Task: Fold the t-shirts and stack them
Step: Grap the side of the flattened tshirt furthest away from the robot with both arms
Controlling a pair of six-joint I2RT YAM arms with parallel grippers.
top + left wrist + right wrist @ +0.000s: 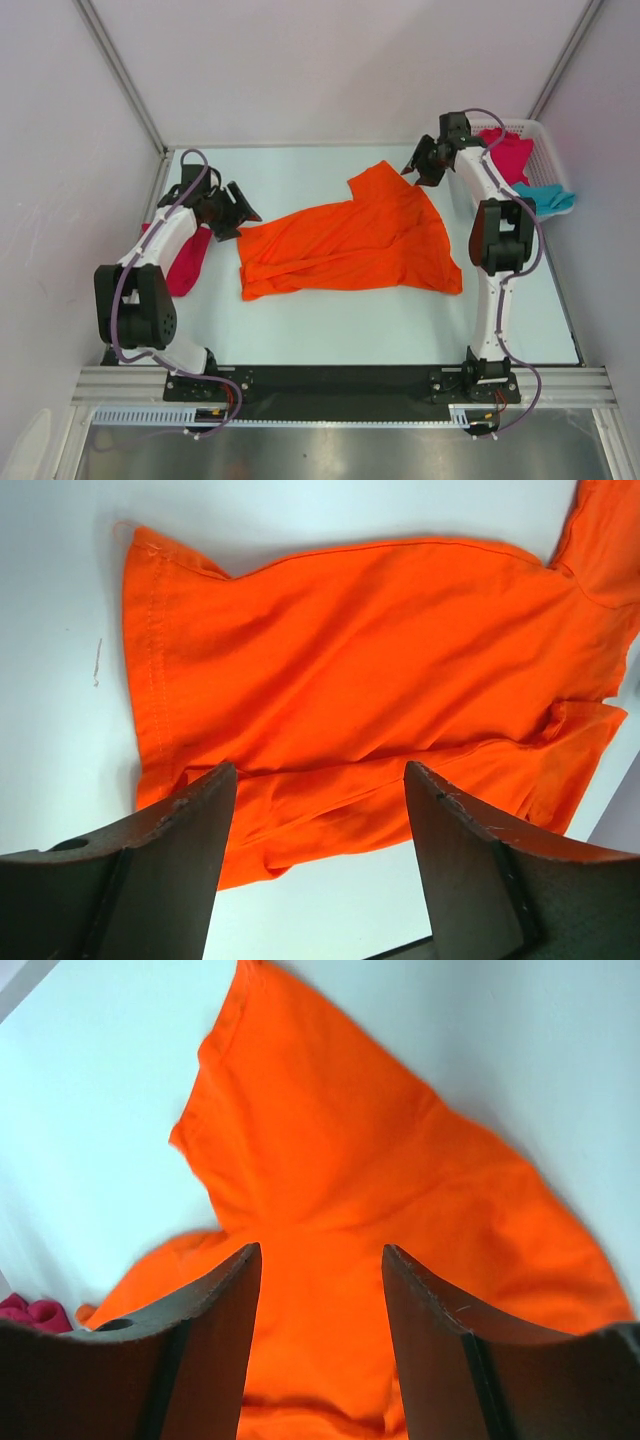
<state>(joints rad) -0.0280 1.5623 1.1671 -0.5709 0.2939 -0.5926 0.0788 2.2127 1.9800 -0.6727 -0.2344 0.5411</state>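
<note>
The robot's right gripper next goes to the left in the top view and down onto the orange sleeve's long edge [399, 177] [340, 1035], because this sleeve sticks out from the shirt's body.
An orange t-shirt [350, 245] lies loosely spread and rumpled in the middle of the table, one sleeve pointing to the back [378, 180]. My left gripper [240, 212] hovers just off its left edge, open and empty; in the left wrist view the orange t-shirt [380, 660] lies beyond the spread fingers [318, 770]. My right gripper [415, 165] hangs over the shirt's far right part, open, with only orange cloth [330, 1160] showing under it [322, 1248]. A magenta t-shirt [190, 260] lies crumpled at the left table edge, under the left arm.
A white lattice basket [540, 135] stands at the back right, behind the right arm. A magenta shirt [510, 152] and a teal one [548, 197] lie in it. Booth walls close in the table on three sides.
</note>
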